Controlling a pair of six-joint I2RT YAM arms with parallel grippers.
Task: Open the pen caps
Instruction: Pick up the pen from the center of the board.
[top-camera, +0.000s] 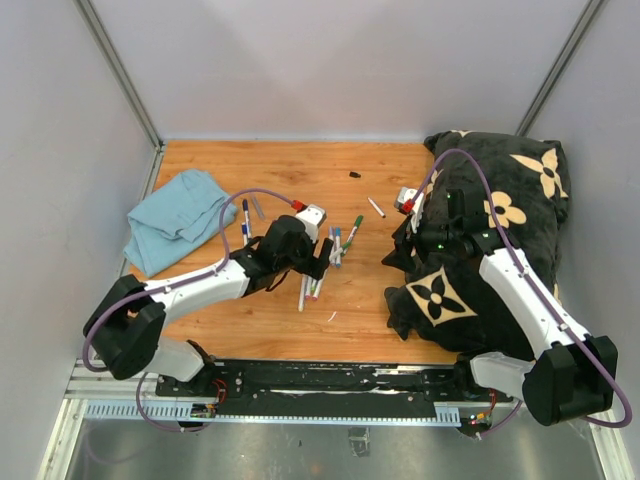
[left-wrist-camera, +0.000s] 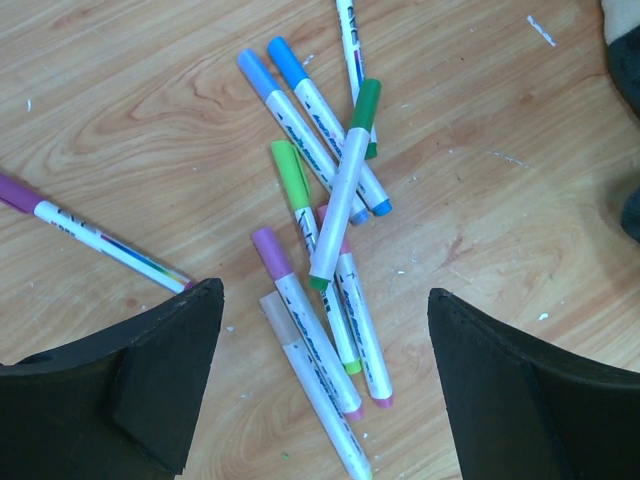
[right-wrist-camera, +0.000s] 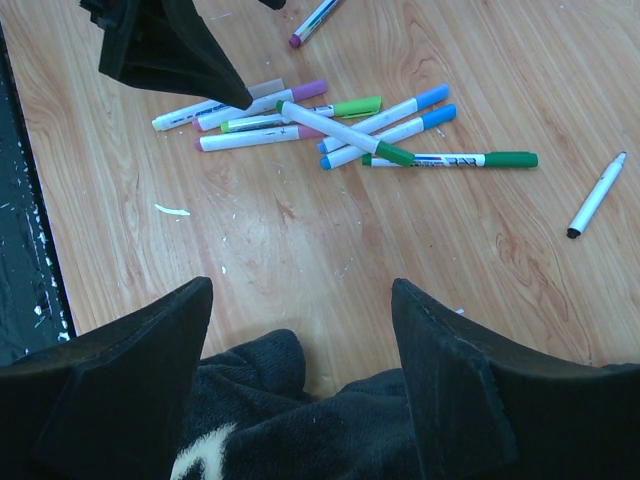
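I need to move my left gripper outward and down onto the white body of the dark green-capped marker (top-camera: 335, 256) (left-wrist-camera: 341, 203), because that marker lies across the top of other markers.
Several white markers lie in a loose pile (top-camera: 327, 258) on the wooden table, pen caps on. The left wrist view shows two blue caps (left-wrist-camera: 285, 55), a dark green cap (left-wrist-camera: 366, 100), a light green cap (left-wrist-camera: 286, 160) and a purple cap (left-wrist-camera: 267, 247). My left gripper (left-wrist-camera: 325, 290) hovers open just above the pile's near end, holding nothing. My right gripper (right-wrist-camera: 302, 285) is open and empty over the edge of the black blanket (right-wrist-camera: 290, 420), a short way right of the pile (right-wrist-camera: 330, 125).
A purple-capped marker (top-camera: 245, 215) lies apart beside a blue cloth (top-camera: 180, 215) at the left. A single white pen (top-camera: 376, 207) and a small black piece (top-camera: 355, 175) lie further back. The black flower-patterned blanket (top-camera: 500, 220) covers the right side.
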